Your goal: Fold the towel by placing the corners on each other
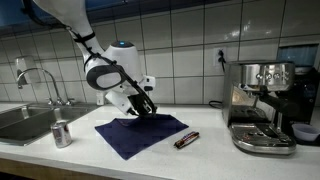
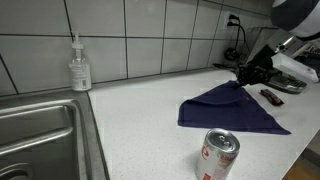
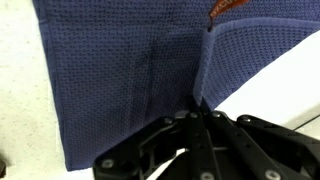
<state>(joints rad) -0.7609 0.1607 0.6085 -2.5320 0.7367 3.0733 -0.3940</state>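
Observation:
My gripper moves across the towel (image 1: 140, 133) next and releases the towel's raised corner over the opposite corner. In the wrist view, the opposite corner lies to my gripper's left.
The navy blue towel (image 1: 140, 133) lies on the white counter, seen in both exterior views (image 2: 232, 108). My gripper (image 1: 146, 108) is shut on one corner of the towel and holds it lifted above the cloth, so that part hangs as a raised flap (image 2: 232, 88). In the wrist view the towel (image 3: 120, 80) fills most of the frame, and the pinched fabric rises into my shut fingers (image 3: 198, 105). The folded flap (image 3: 250, 55) hangs at the right. The other corners lie flat on the counter.
A silver can (image 1: 61, 133) stands near the sink (image 1: 25, 122); it is close to the camera in an exterior view (image 2: 220, 157). A dark brown bar (image 1: 186, 140) lies beside the towel. An espresso machine (image 1: 262, 105) stands at the counter's end. A soap bottle (image 2: 80, 66) stands by the wall.

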